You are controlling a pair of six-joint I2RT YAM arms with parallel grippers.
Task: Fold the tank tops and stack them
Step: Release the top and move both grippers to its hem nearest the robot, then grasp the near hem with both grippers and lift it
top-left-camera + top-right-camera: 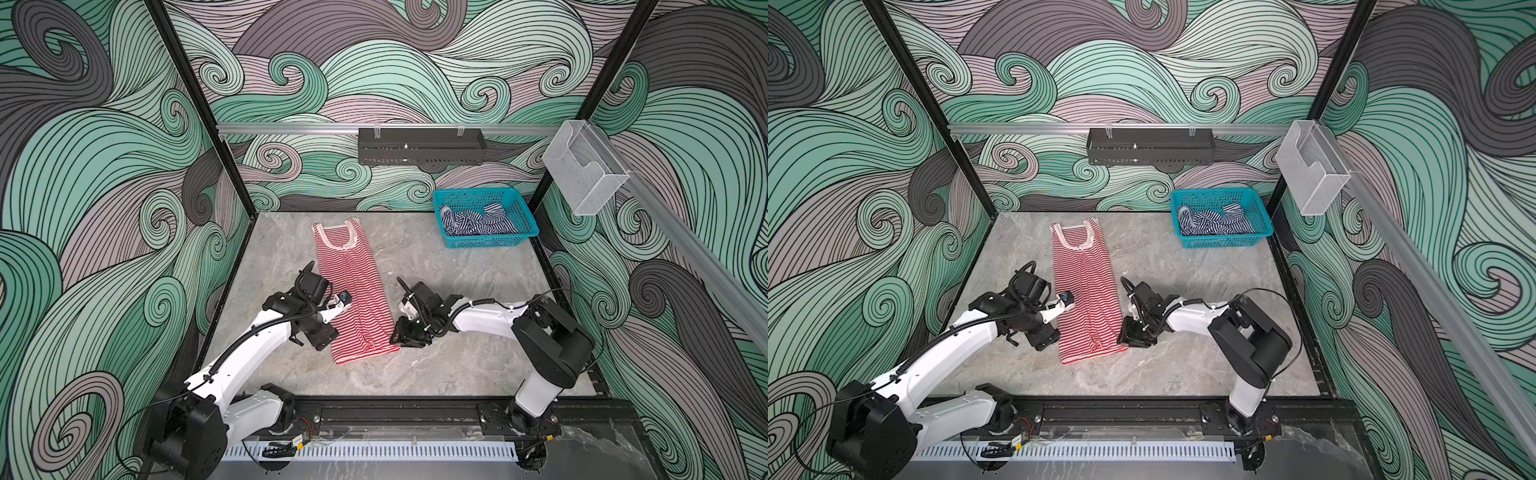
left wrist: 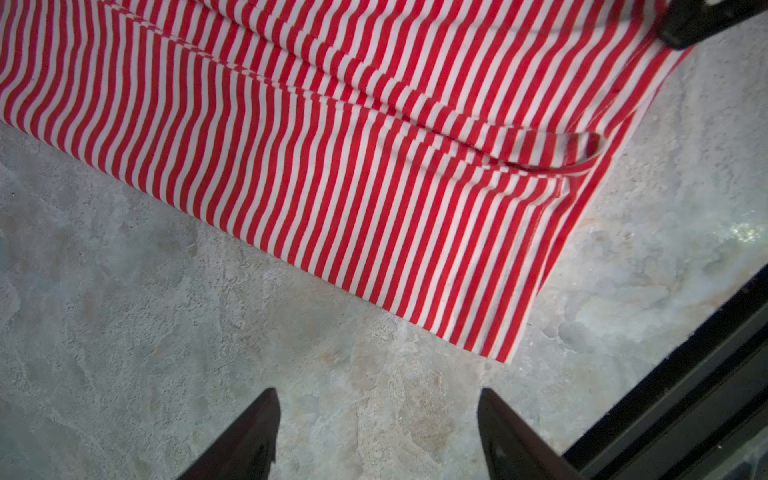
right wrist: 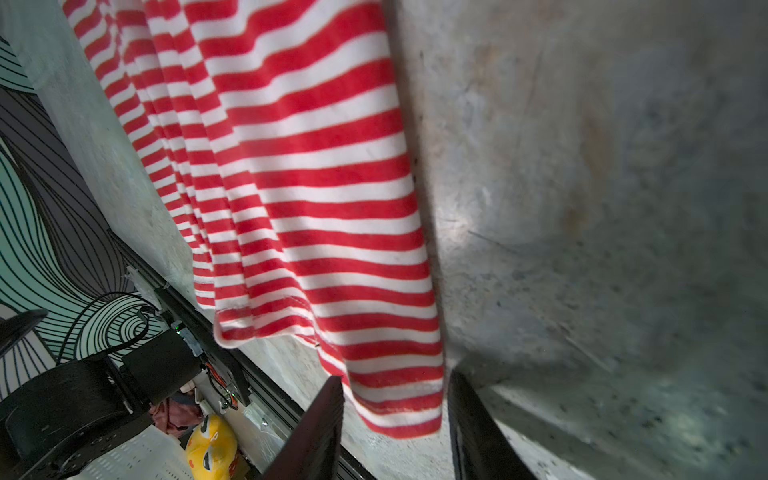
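Note:
I should bring my left gripper down and back onto the near hem's free corner (image 1: 338, 359) (image 2: 502, 347), because my right gripper's open fingers already straddle the hem's other corner.
The red-and-white tank top (image 1: 357, 291) (image 1: 1088, 286) lies flat on the table, folded lengthwise into a long strip, neckline far and hem near. My left gripper (image 1: 322, 340) (image 2: 378, 399) hovers open over bare table just left of the strip's hem end (image 2: 332, 166). My right gripper (image 1: 399, 338) (image 3: 397, 378) is at the hem's near right corner. Its jaws are open and straddle that corner of the fabric (image 3: 311, 187). The navy-and-white tank top (image 1: 478, 224) (image 1: 1214, 222) sits crumpled in the teal basket (image 1: 490, 242) at the back right.
A black tray (image 1: 419, 145) hangs on the back rail and a white mesh holder (image 1: 582, 166) on the right rail. A black rail (image 1: 395, 411) runs along the table's near edge. A yellow object (image 3: 212, 449) lies beyond that edge.

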